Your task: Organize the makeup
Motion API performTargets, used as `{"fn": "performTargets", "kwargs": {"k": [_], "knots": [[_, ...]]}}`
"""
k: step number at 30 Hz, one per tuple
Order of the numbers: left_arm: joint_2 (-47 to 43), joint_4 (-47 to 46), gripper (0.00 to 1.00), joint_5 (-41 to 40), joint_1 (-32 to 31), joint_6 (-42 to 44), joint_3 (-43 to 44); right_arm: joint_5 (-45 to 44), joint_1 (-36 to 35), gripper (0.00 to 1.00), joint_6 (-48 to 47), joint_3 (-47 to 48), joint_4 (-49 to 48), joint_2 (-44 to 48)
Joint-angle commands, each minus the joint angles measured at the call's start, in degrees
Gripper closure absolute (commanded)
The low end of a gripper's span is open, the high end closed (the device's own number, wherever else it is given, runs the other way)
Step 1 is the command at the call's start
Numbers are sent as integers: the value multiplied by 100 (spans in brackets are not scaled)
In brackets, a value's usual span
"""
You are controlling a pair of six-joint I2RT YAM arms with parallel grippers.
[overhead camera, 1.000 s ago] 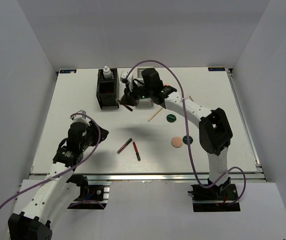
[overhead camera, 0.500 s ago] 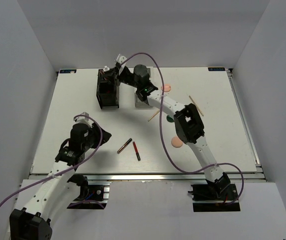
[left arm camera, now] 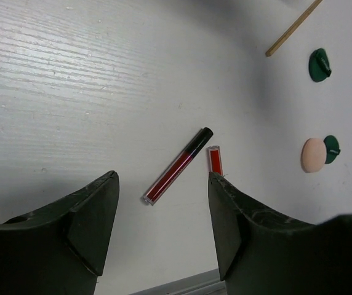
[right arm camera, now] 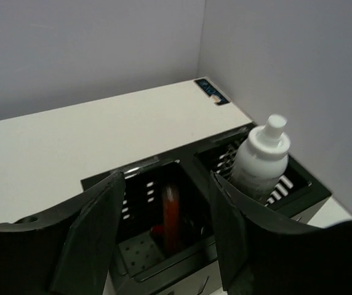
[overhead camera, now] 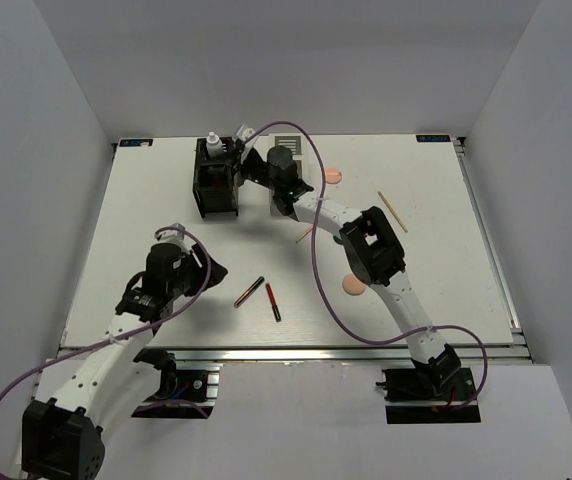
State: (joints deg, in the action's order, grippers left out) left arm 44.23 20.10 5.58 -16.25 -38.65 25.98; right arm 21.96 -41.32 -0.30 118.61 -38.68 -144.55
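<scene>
My left gripper is above the slanted dark red tube, which lies to its right in the top view. So next I should turn my left gripper across and down onto the base of the tube's black cap.
The makeup lies scattered. A dark red tube with a black cap [left arm camera: 176, 167] [overhead camera: 249, 291] and a red tube [left arm camera: 215, 160] [overhead camera: 273, 301] lie just ahead of my open, empty left gripper [left arm camera: 162, 179] [overhead camera: 201, 270]. My right gripper [right arm camera: 167, 178] [overhead camera: 236, 158] hangs open over the black slatted box [right arm camera: 164, 270] [overhead camera: 214, 190]. A blurred red tube [right arm camera: 171, 212] stands loose in its left compartment, and a white bottle [right arm camera: 259, 161] [overhead camera: 212, 146] stands in the right one. Peach discs [overhead camera: 334, 175] [left arm camera: 313, 155], green discs [left arm camera: 319, 64] and wooden sticks [overhead camera: 393, 211] [left arm camera: 293, 27] lie on the table.
The white slatted box [overhead camera: 282, 207] sits right of the black one, mostly under my right arm, which stretches across the table's middle. Grey walls close in the back and both sides. The table's front edge [left arm camera: 182, 284] is close below the left gripper.
My right arm swung from the white box to above the black box and opened; the red tube now sits in the compartment. My left gripper opened wider and edged toward the two tubes.
</scene>
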Motion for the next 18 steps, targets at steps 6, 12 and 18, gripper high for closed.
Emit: {"fn": "performTargets", "kwargs": {"k": [6, 12, 18], "knots": [[1236, -638, 36, 136, -598, 1210, 575, 475, 203, 31, 424, -557, -361, 1077], [2439, -929, 41, 320, -1222, 2221, 1137, 2448, 958, 60, 1450, -1389, 115, 2289], [3144, -402, 45, 269, -1530, 2986, 1621, 3525, 1706, 51, 1349, -3377, 508, 3985]]}}
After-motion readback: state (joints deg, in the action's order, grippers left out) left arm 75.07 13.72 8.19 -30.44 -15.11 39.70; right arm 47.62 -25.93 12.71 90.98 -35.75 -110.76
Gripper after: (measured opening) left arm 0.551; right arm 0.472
